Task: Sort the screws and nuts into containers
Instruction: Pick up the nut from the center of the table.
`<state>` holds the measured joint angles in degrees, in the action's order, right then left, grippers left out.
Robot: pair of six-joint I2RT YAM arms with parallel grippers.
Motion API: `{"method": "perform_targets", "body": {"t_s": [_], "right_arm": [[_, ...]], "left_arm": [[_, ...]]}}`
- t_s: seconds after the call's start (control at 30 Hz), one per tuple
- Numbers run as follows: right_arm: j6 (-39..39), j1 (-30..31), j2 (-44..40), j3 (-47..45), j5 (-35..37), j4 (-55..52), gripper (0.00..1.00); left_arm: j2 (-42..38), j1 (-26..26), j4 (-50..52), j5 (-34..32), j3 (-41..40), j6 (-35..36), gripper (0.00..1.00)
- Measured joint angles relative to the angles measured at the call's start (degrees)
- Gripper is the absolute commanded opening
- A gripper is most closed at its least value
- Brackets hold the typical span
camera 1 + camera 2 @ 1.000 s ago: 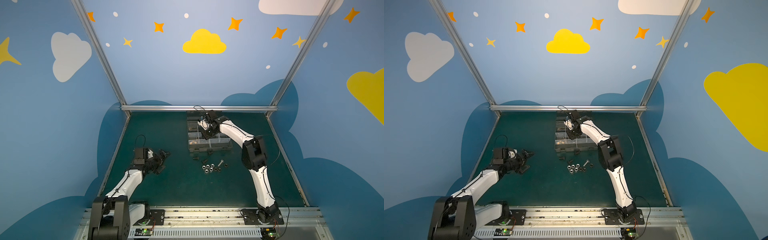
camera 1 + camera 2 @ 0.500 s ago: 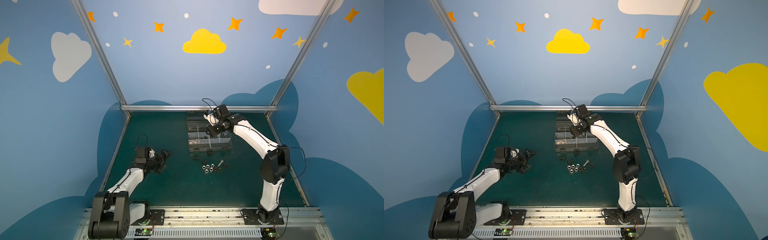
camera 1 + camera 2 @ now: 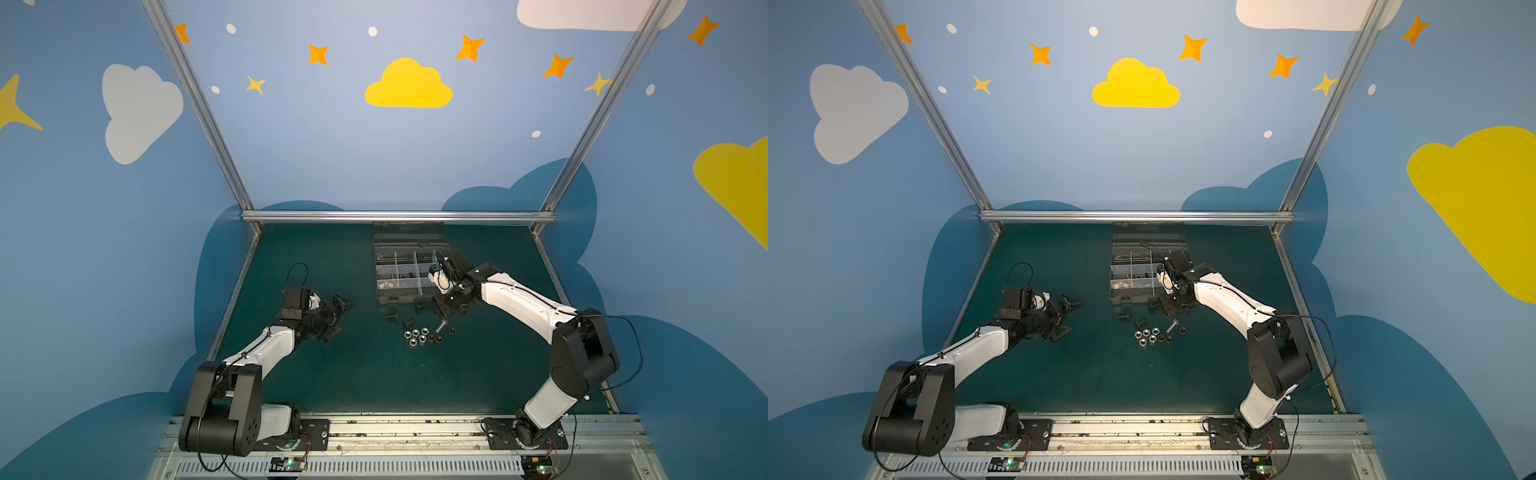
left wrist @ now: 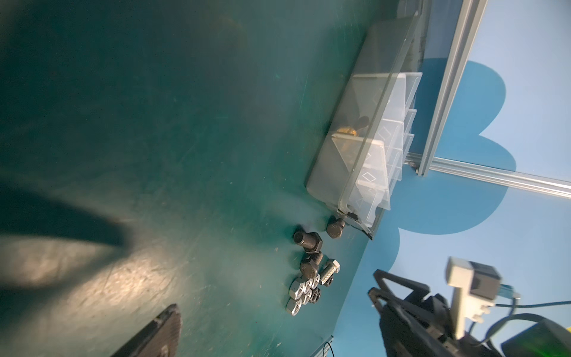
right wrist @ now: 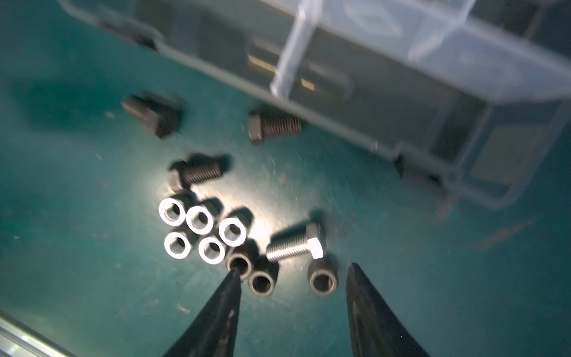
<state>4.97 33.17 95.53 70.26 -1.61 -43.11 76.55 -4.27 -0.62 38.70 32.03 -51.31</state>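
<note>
My right gripper will next go down and back around the dark nut [image 3: 452, 330] [image 5: 323, 279] beside the silver screw's head, because that nut sits apart from the clustered nuts.
Several silver nuts [image 5: 200, 228] and three dark ones [image 5: 262, 282] lie clustered on the green mat beside a silver screw [image 5: 296, 245]. Black screws [image 5: 194, 173] are scattered between them and the grey organiser box [image 3: 409, 297] with its containers [image 3: 405, 270]. My right gripper [image 5: 293, 270] hangs open just above the dark nuts and holds nothing; in both top views it [image 3: 442, 309] [image 3: 1173, 307] sits at the box's near edge. My left gripper [image 3: 338, 318] [image 4: 278, 324] hovers open and empty above the mat, well left of the pile [image 4: 302, 292].
The box's clear lid [image 3: 407, 235] lies open toward the back rail [image 3: 399, 216]. Brass-tinted pieces [image 4: 349, 131] sit in a near compartment. Bare mat [image 3: 374, 374] stretches in front of the pile toward the base rail.
My right gripper has come from over the box compartments toward the front and down to the loose pile, its jaws widening. The left arm has hardly moved.
</note>
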Motion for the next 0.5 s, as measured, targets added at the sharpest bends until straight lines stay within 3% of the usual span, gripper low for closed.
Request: {"method": "perform_targets", "body": {"t_s": [0.5], "right_arm": [[8.3, 0.0, -1.3, -9.3, 2.4, 0.0, 0.53]], "left_arm": [[5.6, -5.1, 0.0, -0.4, 6.0, 0.5, 1.00]]}}
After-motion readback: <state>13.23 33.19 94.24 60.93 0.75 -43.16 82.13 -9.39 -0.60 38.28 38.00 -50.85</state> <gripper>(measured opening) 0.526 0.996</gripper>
